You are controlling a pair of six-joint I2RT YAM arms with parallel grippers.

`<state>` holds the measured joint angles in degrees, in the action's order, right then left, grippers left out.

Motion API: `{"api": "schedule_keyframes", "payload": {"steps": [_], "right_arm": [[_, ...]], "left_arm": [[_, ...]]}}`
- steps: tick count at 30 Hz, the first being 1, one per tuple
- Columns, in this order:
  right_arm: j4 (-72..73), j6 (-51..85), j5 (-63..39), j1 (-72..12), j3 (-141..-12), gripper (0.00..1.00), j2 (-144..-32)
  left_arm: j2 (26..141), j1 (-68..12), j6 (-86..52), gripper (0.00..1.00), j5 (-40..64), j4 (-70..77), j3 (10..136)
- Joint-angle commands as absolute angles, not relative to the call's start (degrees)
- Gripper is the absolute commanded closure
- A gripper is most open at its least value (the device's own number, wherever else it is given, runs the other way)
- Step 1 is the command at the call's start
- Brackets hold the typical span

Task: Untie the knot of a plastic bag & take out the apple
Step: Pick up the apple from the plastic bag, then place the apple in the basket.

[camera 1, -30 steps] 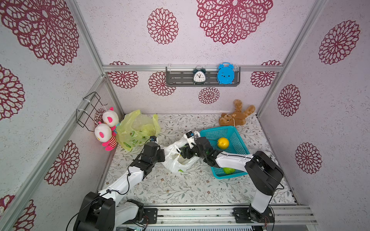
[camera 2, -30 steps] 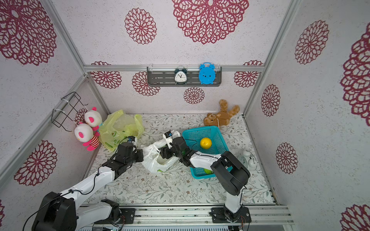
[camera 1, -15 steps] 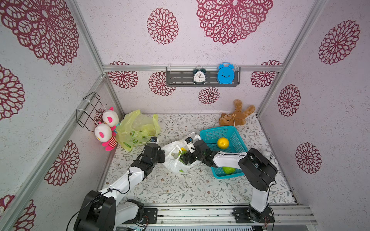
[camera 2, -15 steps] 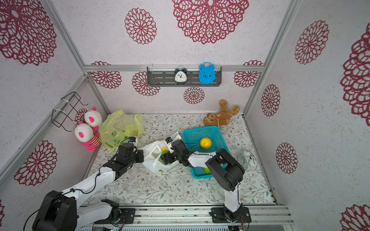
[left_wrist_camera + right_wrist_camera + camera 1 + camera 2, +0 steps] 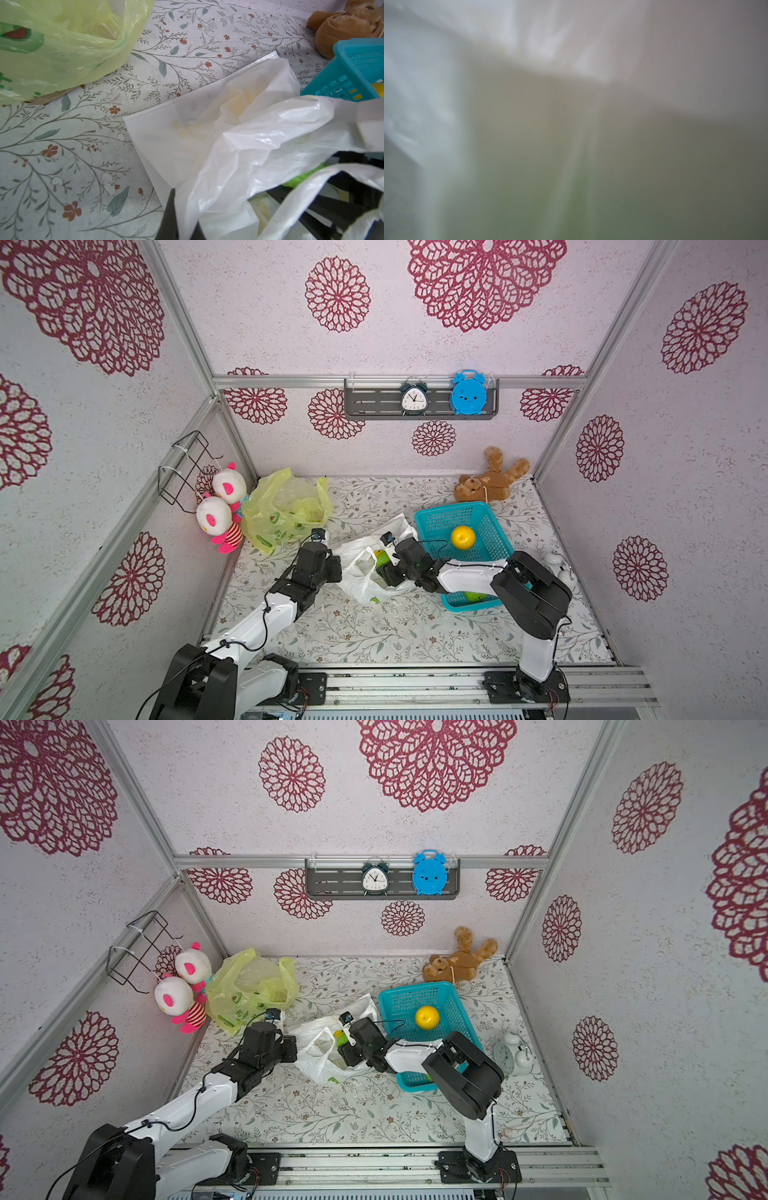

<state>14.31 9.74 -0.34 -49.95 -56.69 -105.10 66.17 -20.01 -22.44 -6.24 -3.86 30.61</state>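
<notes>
My right gripper holds the apple (image 5: pixel 380 559) and needs to lift out of the bag's opening, go over the basket's rim and let it go. The teal basket (image 5: pixel 481 553) with a yellow fruit in it stands beside the bag.
A white plastic bag (image 5: pixel 357 583) (image 5: pixel 316 1067) lies mid-table with its mouth held apart. My left gripper (image 5: pixel 338 569) (image 5: pixel 296 1048) is shut on the bag's left edge; in the left wrist view the plastic (image 5: pixel 228 145) runs between the dark fingers (image 5: pixel 170 214). A green apple (image 5: pixel 380 559) (image 5: pixel 341 1041) (image 5: pixel 299 179) shows inside the bag's mouth. My right gripper (image 5: pixel 384 574) (image 5: pixel 347 1054) reaches into that mouth from the right, its fingertips hidden by plastic. The right wrist view is filled by blurred white plastic (image 5: pixel 529 52) with a green tint below.
A teal basket (image 5: pixel 492 526) with a yellow fruit (image 5: pixel 462 537) stands right of the bag, under my right arm. A yellow-green bag (image 5: pixel 286 510) and two plush toys (image 5: pixel 220 510) sit at the back left. A teddy bear (image 5: pixel 490 481) lies at the back, a white alarm clock (image 5: pixel 513 1052) at the right.
My right gripper has moved down and slightly toward the front, into the bag's mouth. The bag has spread open and the green apple now shows. The left arm has hardly moved.
</notes>
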Motion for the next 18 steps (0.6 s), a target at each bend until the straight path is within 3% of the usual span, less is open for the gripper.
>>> {"api": "schedule_keyframes", "payload": {"steps": [1, 11, 13, 18], "right_arm": [[20.3, 6.9, -2.8, -50.9, -53.8, 0.57, -94.9], [27.9, 9.5, -14.6, -47.8, -40.4, 0.59, -71.7], [28.0, 12.1, -10.1, -45.7, -37.0, 0.58, -63.9], [10.2, 14.9, 17.1, -41.0, -34.9, 0.57, -49.8]], "left_arm": [[66.9, -20.4, -22.1, 1.0, -7.6, -3.8, 32.1], [67.1, -20.3, -22.7, 1.0, -9.1, -6.4, 36.5], [66.5, -20.4, -22.7, 1.0, -8.5, -5.5, 36.3], [65.4, -20.4, -23.8, 1.0, -6.7, -2.3, 35.3]]}}
